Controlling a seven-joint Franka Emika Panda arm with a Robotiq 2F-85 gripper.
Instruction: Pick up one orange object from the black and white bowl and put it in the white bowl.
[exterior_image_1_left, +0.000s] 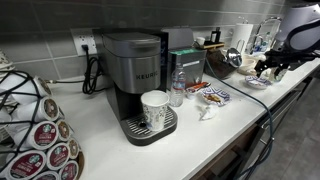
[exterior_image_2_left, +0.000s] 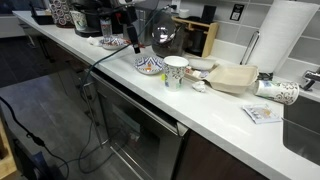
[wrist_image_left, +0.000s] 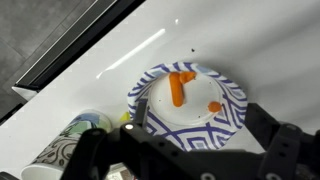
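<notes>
Next, my gripper lowers over the long sides of the orange stick (wrist_image_left: 178, 88) in the blue and white bowl below it, as the open fingers already face them.
A dark-and-white patterned bowl (wrist_image_left: 185, 105) sits on the white counter. It holds an orange stick (wrist_image_left: 178, 88) and two small orange pieces (wrist_image_left: 214, 107). It also shows in both exterior views (exterior_image_1_left: 255, 82) (exterior_image_2_left: 150, 65). My gripper (wrist_image_left: 190, 152) hangs open and empty well above the bowl, with one finger on each side. It also shows in both exterior views (exterior_image_1_left: 272, 68) (exterior_image_2_left: 134, 42). A small white bowl (exterior_image_1_left: 206, 110) seems to stand further along the counter, towards the sink.
A patterned paper cup (wrist_image_left: 70, 140) (exterior_image_2_left: 176, 72) stands right beside the bowl. Another patterned bowl (exterior_image_1_left: 213, 97), another paper cup (exterior_image_1_left: 154, 108) and a coffee maker (exterior_image_1_left: 135, 75) stand along the counter. The counter's front edge (wrist_image_left: 70, 55) and an oven below it are close by.
</notes>
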